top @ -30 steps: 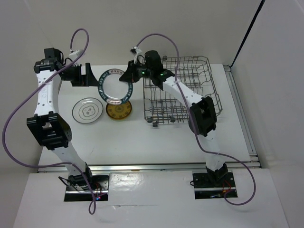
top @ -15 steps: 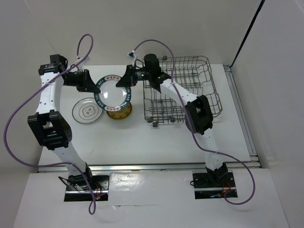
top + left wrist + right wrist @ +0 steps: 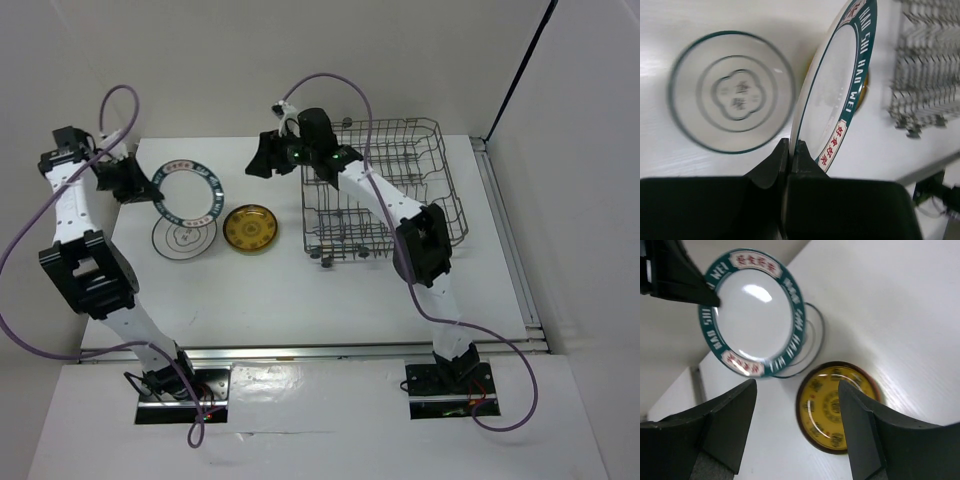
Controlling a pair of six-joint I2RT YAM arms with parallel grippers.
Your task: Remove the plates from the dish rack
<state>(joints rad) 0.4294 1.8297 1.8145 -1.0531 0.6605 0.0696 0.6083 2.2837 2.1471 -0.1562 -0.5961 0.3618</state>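
Next, my left gripper moves down and draws back, releasing the tilted plate onto the ringed white plate (image 3: 184, 239) (image 3: 733, 92), as that lies below the gripper and nearer my base.
My left gripper (image 3: 148, 189) (image 3: 790, 146) is shut on the rim of a white plate with a dark green lettered rim (image 3: 187, 195) (image 3: 840, 100). It holds the plate tilted above a white plate with a thin dark ring (image 3: 183, 238) (image 3: 732, 92), which lies on the table. A golden-brown patterned plate (image 3: 251, 229) (image 3: 837, 407) lies flat to the right of those. My right gripper (image 3: 262, 160) (image 3: 796, 390) hangs open and empty between the held plate (image 3: 752, 310) and the grey wire dish rack (image 3: 385, 190).
The rack (image 3: 925, 75) takes up the right half of the white table (image 3: 300, 290). White walls close the back and the left side. A metal rail (image 3: 510, 250) runs along the table's right edge. Purple cables loop above both arms.
My right gripper has let go of the green-rimmed plate and opened. My left gripper shut on the plate's rim and carried it left, over the ringed white plate.
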